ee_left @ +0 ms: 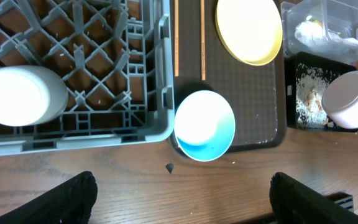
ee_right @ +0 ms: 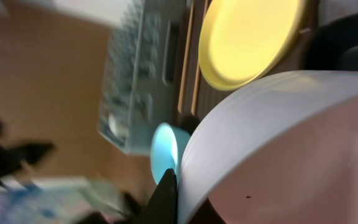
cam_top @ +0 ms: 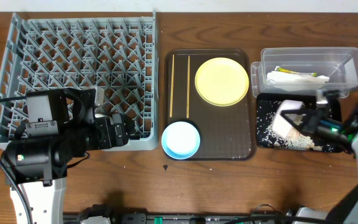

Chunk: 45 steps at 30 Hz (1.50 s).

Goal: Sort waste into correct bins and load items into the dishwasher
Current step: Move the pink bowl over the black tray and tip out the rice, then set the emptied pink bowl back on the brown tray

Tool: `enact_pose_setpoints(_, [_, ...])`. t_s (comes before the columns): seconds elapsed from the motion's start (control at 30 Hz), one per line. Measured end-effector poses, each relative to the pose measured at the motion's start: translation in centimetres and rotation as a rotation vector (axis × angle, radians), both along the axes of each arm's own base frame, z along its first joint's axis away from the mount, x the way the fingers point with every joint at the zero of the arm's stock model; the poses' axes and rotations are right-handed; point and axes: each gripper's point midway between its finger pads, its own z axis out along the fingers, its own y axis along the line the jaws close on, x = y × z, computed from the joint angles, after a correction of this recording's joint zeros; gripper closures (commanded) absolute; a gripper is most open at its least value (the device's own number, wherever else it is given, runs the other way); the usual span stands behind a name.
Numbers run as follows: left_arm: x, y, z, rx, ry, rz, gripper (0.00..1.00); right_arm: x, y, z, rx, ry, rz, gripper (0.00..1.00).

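Observation:
The right gripper turns the white bowl upright next and lowers it beside the light blue bowl, where the brown tray is bare point(cam_top: 225, 132).
My right gripper point(cam_top: 306, 121) is shut on the rim of the white bowl point(cam_top: 286, 118), which it holds tilted over the black tray point(cam_top: 261, 124); the bowl fills the right wrist view point(ee_right: 291, 143). Rice scraps point(cam_top: 286, 140) lie in that tray. The clear tub point(cam_top: 353, 62) holds crumpled white paper point(cam_top: 297, 79) and the green-yellow wrapper point(cam_top: 280, 70). The yellow plate point(cam_top: 222, 81), light blue bowl point(cam_top: 181, 139) and two chopsticks point(cam_top: 173, 84) lie on the brown tray. My left gripper point(ee_left: 182, 199) is open and empty above the table by the dish rack's point(cam_top: 17, 74) front right corner. The white cup point(ee_left: 14, 96) sits in the rack.
The brown serving tray point(cam_top: 241, 146) lies between the rack and the two bins. A small dark speck point(cam_top: 165, 167) lies on the wooden table in front of the tray. The left arm's body covers the rack's front edge.

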Motion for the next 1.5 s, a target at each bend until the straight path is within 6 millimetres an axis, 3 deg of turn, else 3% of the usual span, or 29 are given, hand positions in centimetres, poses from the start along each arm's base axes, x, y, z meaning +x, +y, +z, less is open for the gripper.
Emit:
enact_pose_setpoints(0.13, [0.4, 0.0, 0.1, 0.001, -0.010, 0.000, 0.11, -1.7, 5.7, 0.6, -0.225, -0.051, 0.186, 0.99])
enact_pose_setpoints(0.27, [0.6, 0.1, -0.3, -0.001, 0.008, 0.000, 0.12, -3.7, 10.7, -1.2, -0.461, -0.055, 0.346, 0.99])
enact_pose_setpoints(0.4, [0.3, -0.3, -0.6, -0.003, 0.029, -0.015, 0.12, -4.6, 14.0, -4.0, -0.703, -0.061, 0.416, 0.99])
enact_pose_setpoints(0.57, [-0.3, -1.5, -0.7, -0.003, 0.044, -0.067, 0.12, -4.4, 16.6, -7.6, -0.881, -0.055, 0.423, 0.99])
enact_pose_setpoints(0.6, [-0.5, -1.8, -0.8, -0.003, 0.048, -0.080, 0.12, -4.4, 16.7, -8.9, -0.926, -0.028, 0.414, 0.87])
enact_pose_setpoints(0.63, [-0.7, -2.1, -0.8, -0.003, 0.053, -0.094, 0.12, -4.3, 16.7, -9.3, -0.942, -0.018, 0.408, 0.68])
enact_pose_setpoints(0.67, [-0.9, -2.5, -0.9, -0.002, 0.056, -0.110, 0.12, -4.2, 16.6, -9.9, -0.960, -0.006, 0.399, 0.59])
enact_pose_setpoints(0.73, [-1.2, -3.0, -0.9, 0.001, 0.060, -0.135, 0.12, -4.0, 16.2, -10.4, -0.978, 0.019, 0.372, 0.51])
enact_pose_setpoints(0.8, [-1.4, -3.4, -1.0, 0.013, 0.064, -0.150, 0.13, -4.0, 15.8, -10.4, -0.994, 0.034, 0.356, 0.49])
enact_pose_setpoints(0.87, [-1.5, -3.8, -1.2, 0.027, 0.072, -0.157, 0.13, -3.9, 15.6, -9.8, -0.999, 0.048, 0.339, 0.49])
enact_pose_setpoints(0.93, [-1.4, -4.2, -1.5, 0.037, 0.082, -0.163, 0.15, -2.8, 15.6, -7.4, -0.975, 0.024, 0.289, 0.49])
enact_pose_setpoints(0.97, [-1.2, -4.5, -1.6, 0.040, 0.086, -0.171, 0.17, -1.7, 15.5, -5.2, -0.946, -0.015, 0.242, 0.49])
enact_pose_setpoints(1.0, [-0.9, -4.9, -1.7, 0.040, 0.085, -0.179, 0.18, -1.4, 15.5, -4.4, -0.933, -0.028, 0.228, 0.50])
enact_pose_setpoints(1.1, [1.0, -7.0, -2.8, 0.051, 0.092, -0.221, 0.20, 1.7, 14.1, 2.4, -0.826, -0.144, 0.066, 0.54])
enact_pose_setpoints(1.2, [3.8, -10.0, -4.1, 0.058, 0.061, -0.266, 0.20, 2.5, 12.2, 6.3, -0.754, -0.195, -0.036, 0.55])
enact_pose_setpoints(1.27, [4.7, -12.1, -5.9, 0.077, 0.087, -0.302, 0.19, 2.5, 11.2, 6.9, -0.737, -0.184, -0.068, 0.55])
enact_pose_setpoints(1.37, [5.7, -14.4, -9.4, 0.154, 0.144, -0.328, 0.20, 1.7, 10.8, 6.0, -0.736, -0.124, -0.050, 0.56])
enact_pose_setpoints(1.5, [7.5, -15.5, -13.8, 0.228, 0.210, -0.319, 0.23, 0.8, 10.6, 5.1, -0.744, -0.075, -0.027, 0.57])
